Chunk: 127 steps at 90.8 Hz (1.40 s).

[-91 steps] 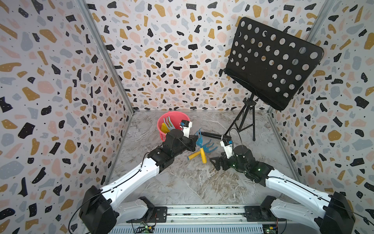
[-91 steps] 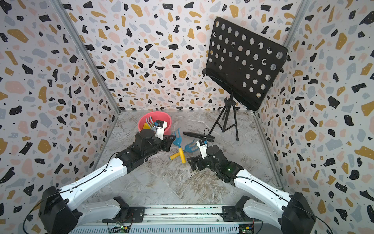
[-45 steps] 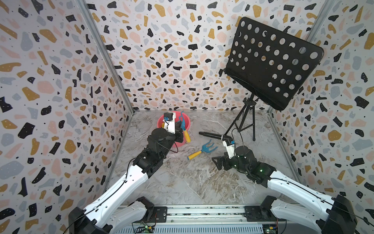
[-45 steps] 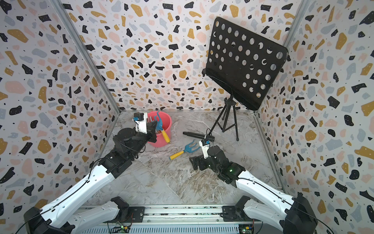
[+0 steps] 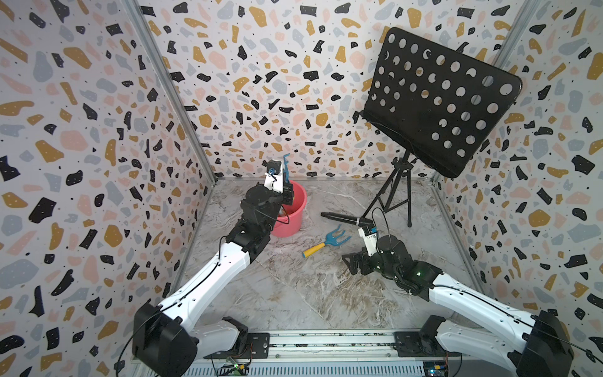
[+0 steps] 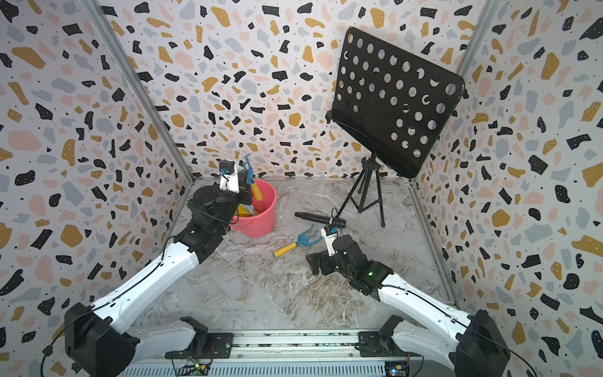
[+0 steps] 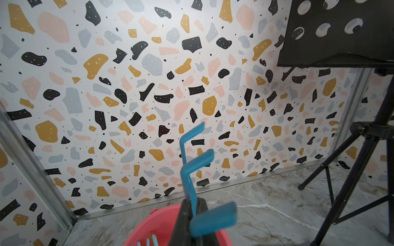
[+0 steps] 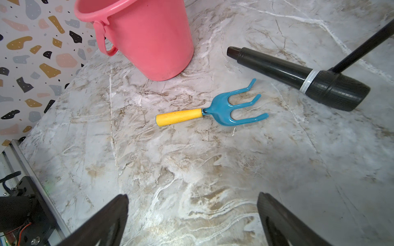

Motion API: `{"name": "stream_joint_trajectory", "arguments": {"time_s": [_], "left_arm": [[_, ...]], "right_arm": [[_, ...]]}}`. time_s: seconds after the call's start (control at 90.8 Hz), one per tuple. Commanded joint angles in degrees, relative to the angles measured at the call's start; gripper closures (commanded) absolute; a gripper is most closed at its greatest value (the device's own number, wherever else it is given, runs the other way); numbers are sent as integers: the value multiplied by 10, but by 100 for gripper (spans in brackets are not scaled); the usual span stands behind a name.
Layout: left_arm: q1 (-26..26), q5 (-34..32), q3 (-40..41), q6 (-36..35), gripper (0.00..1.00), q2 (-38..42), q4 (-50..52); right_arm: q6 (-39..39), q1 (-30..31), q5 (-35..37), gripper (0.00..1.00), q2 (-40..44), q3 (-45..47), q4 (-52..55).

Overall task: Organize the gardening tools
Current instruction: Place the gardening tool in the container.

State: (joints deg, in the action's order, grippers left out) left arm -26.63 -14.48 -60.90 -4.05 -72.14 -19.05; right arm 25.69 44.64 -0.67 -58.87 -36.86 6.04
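The blue fork's yellow handle already points in, so my left gripper will lower the fork inside the pink bucket's opening (image 6: 267,197) (image 7: 164,226) below and let it go.
My left gripper (image 5: 286,186) (image 7: 193,205) is shut on a blue fork (image 6: 249,169) (image 7: 187,170), gripped at its flat blade with the prongs up. It hangs over the pink bucket (image 5: 293,217) (image 6: 261,225) (image 7: 158,221), yellow handle (image 6: 256,193) pointing down into it. Other gardening tools lie in the bucket: yellow parts (image 6: 244,211) and light-blue rake tines (image 7: 147,241) show. A second blue fork (image 5: 326,242) (image 6: 298,242) (image 8: 221,110) lies flat on the floor right of the bucket. My right gripper (image 5: 354,265) (image 6: 318,262) (image 8: 191,197) stands open and empty, just short of that fork.
A black microphone (image 5: 346,219) (image 6: 319,219) (image 8: 298,78) lies behind the floor fork. A black music stand (image 5: 437,101) on a tripod (image 6: 370,196) fills the back right. Terrazzo-patterned walls close in the marble floor (image 8: 191,161) on three sides.
My left gripper has carried the blue fork from the floor beside the other fork up and back over the bucket. The right arm has hardly moved and stays open.
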Motion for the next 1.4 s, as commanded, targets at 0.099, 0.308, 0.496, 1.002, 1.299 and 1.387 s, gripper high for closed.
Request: {"name": "stream_joint_trajectory", "arguments": {"time_s": [0.099, 0.308, 0.496, 1.002, 1.299, 1.387], "left_arm": [[11, 15, -29, -21, 100, -53, -72], [20, 22, -15, -2, 100, -98, -86], [25, 19, 5, 20, 100, -122, -108], [33, 12, 52, 72, 98, -151, -120], [36, 10, 69, 82, 82, -149, -123], [38, 9, 73, 84, 76, -143, -123]], "right_arm": [[0, 3, 7, 0, 2, -23, 15], [-3, 3, 3, 0, -1, -25, 20], [-2, 3, 7, 0, -1, -25, 23], [21, 2, 66, 4, -72, -78, 113], [68, 4, 80, 11, -191, -147, 175], [78, 4, 88, 11, -216, -167, 188]]}}
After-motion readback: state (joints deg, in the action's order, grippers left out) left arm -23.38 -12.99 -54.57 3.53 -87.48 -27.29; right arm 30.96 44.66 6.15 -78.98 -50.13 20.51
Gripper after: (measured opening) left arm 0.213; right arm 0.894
